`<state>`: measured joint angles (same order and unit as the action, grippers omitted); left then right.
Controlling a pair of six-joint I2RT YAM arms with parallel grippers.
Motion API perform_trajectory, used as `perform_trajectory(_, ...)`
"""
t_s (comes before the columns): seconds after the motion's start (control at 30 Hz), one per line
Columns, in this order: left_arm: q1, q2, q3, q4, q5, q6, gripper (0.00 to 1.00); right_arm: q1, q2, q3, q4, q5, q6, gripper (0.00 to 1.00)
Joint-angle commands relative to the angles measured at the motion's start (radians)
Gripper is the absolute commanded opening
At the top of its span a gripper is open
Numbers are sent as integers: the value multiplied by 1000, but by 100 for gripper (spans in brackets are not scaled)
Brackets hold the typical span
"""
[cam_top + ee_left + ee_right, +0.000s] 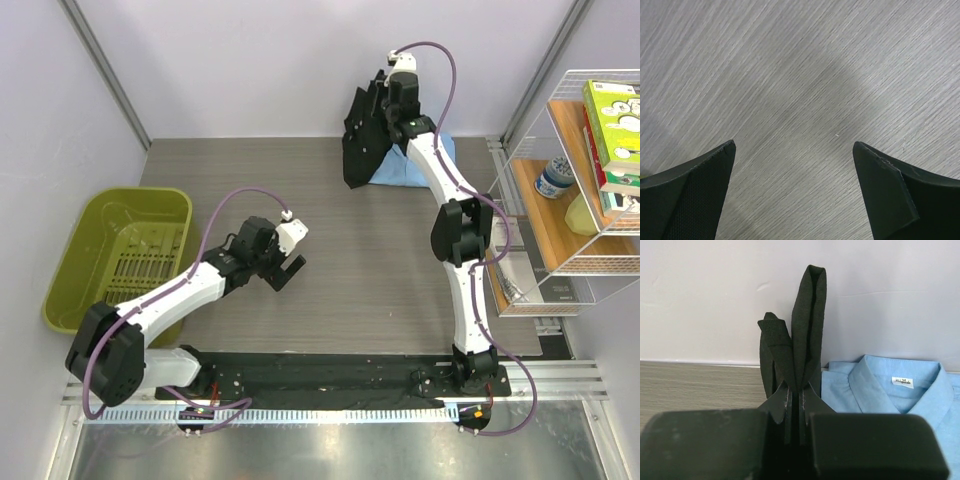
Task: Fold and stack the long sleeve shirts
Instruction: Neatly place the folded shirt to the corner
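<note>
My right gripper holds the black shirt (362, 135) and needs to lay it down to the right in the top view next, over the light blue shirt, whose collar is bare, and let go.
My right gripper (388, 100) is shut on the black shirt (362, 135) and holds it up at the far back of the table; the cloth hangs down to the left of the arm. In the right wrist view the black shirt (802, 345) is pinched between my fingers (796, 397). The light blue shirt (408, 168) lies folded at the back, partly under the black one and the arm; its collar and label show in the right wrist view (890, 390). My left gripper (283, 262) is open and empty over bare table left of centre, also in the left wrist view (795, 150).
A green bin (120, 255) sits at the left edge, beside my left arm. A white wire shelf (585, 190) with books and bottles stands at the right. A wall runs along the back just behind the shirts.
</note>
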<state>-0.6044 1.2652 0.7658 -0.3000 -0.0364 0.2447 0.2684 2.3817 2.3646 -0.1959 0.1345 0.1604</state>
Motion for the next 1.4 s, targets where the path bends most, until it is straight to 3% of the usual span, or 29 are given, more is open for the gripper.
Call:
perform_trajectory(0.0, 9, 6, 15, 4, 17, -18, 100, -26, -130, 2, 88, 10, 30, 1)
perform_trajectory(0.3, 11, 17, 44, -48, -2, -8, 100, -145, -167, -189, 190, -44, -7, 1)
perform_trajectory(0.53, 15, 5, 90, -143, -32, 8, 100, -212, -110, -473, 478, -20, -130, 1)
perform_trajectory(0.8, 18, -24, 118, -218, -49, 5, 100, -244, -18, -512, 578, 56, -238, 1)
perform_trajectory(0.9, 22, -20, 124, -228, -56, -4, 100, -245, -6, -521, 559, 72, -297, 20)
perform_trajectory(0.93, 23, -15, 128, -229, -50, -8, 100, -245, -7, -533, 564, 83, -306, 37)
perform_trajectory(1.03, 48, -6, 158, -257, 19, -41, 100, -253, -24, -531, 533, 112, -318, 67)
perform_trajectory(1.13, 66, 11, 199, -281, 65, -67, 100, -256, -71, -527, 524, 117, -346, 82)
perform_trajectory(1.27, 113, 43, 246, -284, 108, -113, 100, -255, -166, -524, 475, 13, -351, 88)
perform_trajectory(1.37, 155, 92, 315, -312, 185, -148, 100, -255, -214, -495, 388, -79, -340, 80)
